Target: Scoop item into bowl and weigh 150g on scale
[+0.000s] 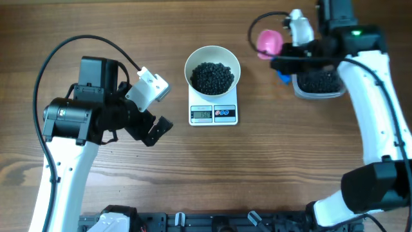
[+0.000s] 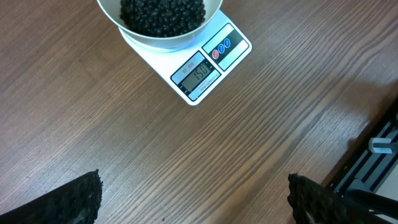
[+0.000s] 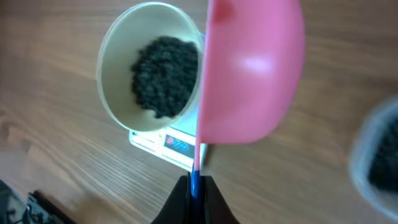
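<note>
My right gripper will move back and down to release the scoop [image 1: 269, 42] now that the weight is reached, as the bare wood beside the scale is below and back from it.
The white bowl [image 1: 190, 66] stands on the small white scale [image 1: 214, 113] at the table's middle, holding a heap of the black bead-like item [image 1: 212, 77]. The scale's display [image 2: 198, 73] reads 150. My right gripper [image 1: 279, 64] is shut on the blue handle of a pink scoop [image 1: 269, 42], held up right of the bowl. In the right wrist view the scoop [image 3: 249, 74] shows only its outer side, with the bowl [image 3: 115, 68] behind it and the gripper [image 3: 196, 186] pinching the handle. My left gripper [image 1: 154, 131] hovers open left of the scale, nothing between its fingers [image 2: 81, 199].
A clear plastic tub [image 1: 318, 85] with more black beads sits at the right, under my right arm. A dark rail with fittings [image 1: 193, 222] runs along the table's front edge. Bare wood lies in front of the scale.
</note>
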### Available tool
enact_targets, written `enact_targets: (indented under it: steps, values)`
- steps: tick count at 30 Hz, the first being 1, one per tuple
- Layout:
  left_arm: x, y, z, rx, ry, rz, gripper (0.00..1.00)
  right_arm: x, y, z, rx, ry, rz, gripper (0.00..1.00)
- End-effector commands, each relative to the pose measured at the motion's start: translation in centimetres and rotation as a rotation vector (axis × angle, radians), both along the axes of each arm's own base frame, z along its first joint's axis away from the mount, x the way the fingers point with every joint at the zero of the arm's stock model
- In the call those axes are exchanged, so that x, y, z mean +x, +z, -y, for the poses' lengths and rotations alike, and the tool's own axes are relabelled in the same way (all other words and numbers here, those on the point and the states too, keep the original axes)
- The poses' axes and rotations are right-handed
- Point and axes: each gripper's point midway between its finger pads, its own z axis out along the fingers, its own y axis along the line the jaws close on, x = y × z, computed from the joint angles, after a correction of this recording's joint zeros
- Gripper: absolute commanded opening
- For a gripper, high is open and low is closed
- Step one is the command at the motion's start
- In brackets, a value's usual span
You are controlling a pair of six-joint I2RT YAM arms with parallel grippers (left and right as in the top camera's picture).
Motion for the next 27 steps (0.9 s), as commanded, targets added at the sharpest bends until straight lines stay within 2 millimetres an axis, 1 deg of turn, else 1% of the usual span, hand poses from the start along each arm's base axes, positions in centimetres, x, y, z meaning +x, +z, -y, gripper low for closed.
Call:
enact_targets:
  steps: [1, 4, 7, 10, 11, 13, 15, 17, 19, 20, 22, 24, 25, 27]
  values:
    - [-0.1, 0.1, -0.1, 0.004, -0.011, 0.013, 1.0, -1.0, 0.8, 3.3, 0.044, -0.089, -0.04, 0.04]
    - [-0.1, 0.1, -0.1, 0.005, -0.012, 0.013, 1.0, -1.7, 0.6, 5.7, 0.06, -0.16, -0.091, 0.04]
    - [-0.1, 0.1, -0.1, 0.005, -0.011, 0.013, 1.0, -2.5, 0.2, 7.5, 0.041, -0.202, -0.132, 0.04]
    - [-0.1, 0.1, -0.1, 0.005, -0.012, 0.013, 1.0, -4.1, -0.4, 9.5, 0.013, -0.237, -0.193, 0.04]
    - [-0.1, 0.1, -0.1, 0.005, -0.011, 0.013, 1.0, -4.6, -0.4, 10.5, 0.0, -0.254, -0.206, 0.04]
    - [-0.1, 0.1, -0.1, 0.005, -0.012, 0.013, 1.0, -5.5, -0.7, 12.0, -0.041, -0.291, -0.239, 0.04]
    - [-0.1, 0.1, -0.1, 0.005, -0.011, 0.013, 1.0, -7.1, -1.2, 13.6, -0.089, -0.313, -0.292, 0.05]
    - [-0.1, 0.1, -0.1, 0.005, -0.011, 0.013, 1.0, -8.2, -1.5, 14.9, -0.14, -0.32, -0.327, 0.04]
    - [-0.1, 0.1, -0.1, 0.005, -0.011, 0.013, 1.0, -8.5, -1.7, 15.9, -0.186, -0.337, -0.337, 0.04]
    - [-0.1, 0.1, -0.1, 0.005, -0.011, 0.013, 1.0, -8.8, -2.0, 17.2, -0.262, -0.356, -0.345, 0.04]
    - [-0.1, 0.1, -0.1, 0.005, -0.012, 0.013, 1.0, -8.1, -2.2, 18.7, -0.341, -0.423, -0.324, 0.04]
    - [-0.1, 0.1, -0.1, 0.005, -0.012, 0.013, 1.0, -6.5, -2.1, 20.0, -0.478, -0.475, -0.268, 0.04]
    - [-0.1, 0.1, -0.1, 0.005, -0.012, 0.013, 1.0, -5.9, -2.1, 20.2, -0.526, -0.482, -0.248, 0.04]
    - [-0.1, 0.1, -0.1, 0.005, -0.011, 0.013, 1.0, -4.5, -2.6, 19.5, -0.584, -0.447, -0.219, 0.04]
